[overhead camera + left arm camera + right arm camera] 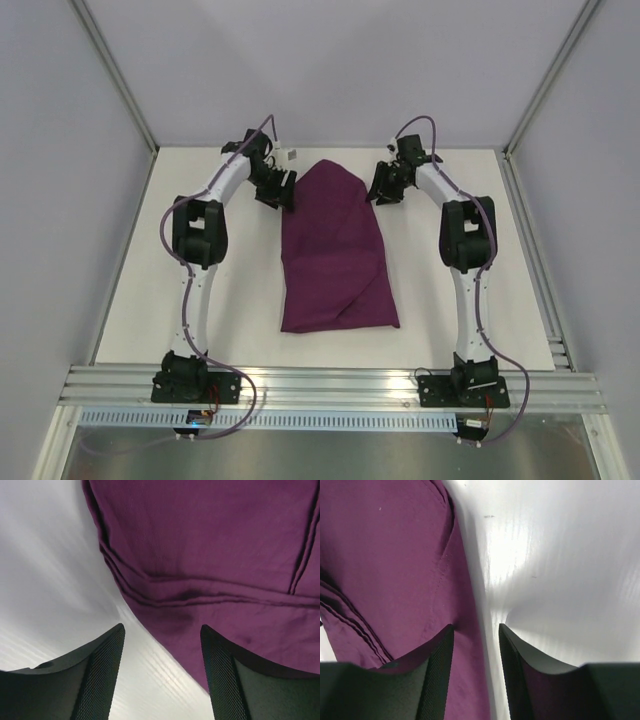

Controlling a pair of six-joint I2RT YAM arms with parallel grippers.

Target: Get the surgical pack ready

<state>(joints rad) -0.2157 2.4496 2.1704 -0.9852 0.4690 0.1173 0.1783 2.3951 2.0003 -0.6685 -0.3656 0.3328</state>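
Note:
Next, my left gripper eases forward until its fingers straddle both layers, then closes, since the cloth's doubled fold corner (139, 596) lies just ahead of the gap in the gripper.
A dark purple cloth garment is lying flat lengthwise mid-table, folded to a rounded point at the far end. My left gripper (283, 190) is open at the garment's far left edge; in the left wrist view the cloth (210, 555) lies ahead and under the right finger, with my left gripper (162, 635) empty. My right gripper (385, 187) is open at the far right edge; in the right wrist view my right gripper (476, 632) straddles the cloth edge (395, 570) without pinching it.
The white table (130, 300) has raised aluminium rails on both sides and a frame bar (330, 385) along the near edge. Grey enclosure walls stand around it. A small white tag (291, 155) sits by the left wrist.

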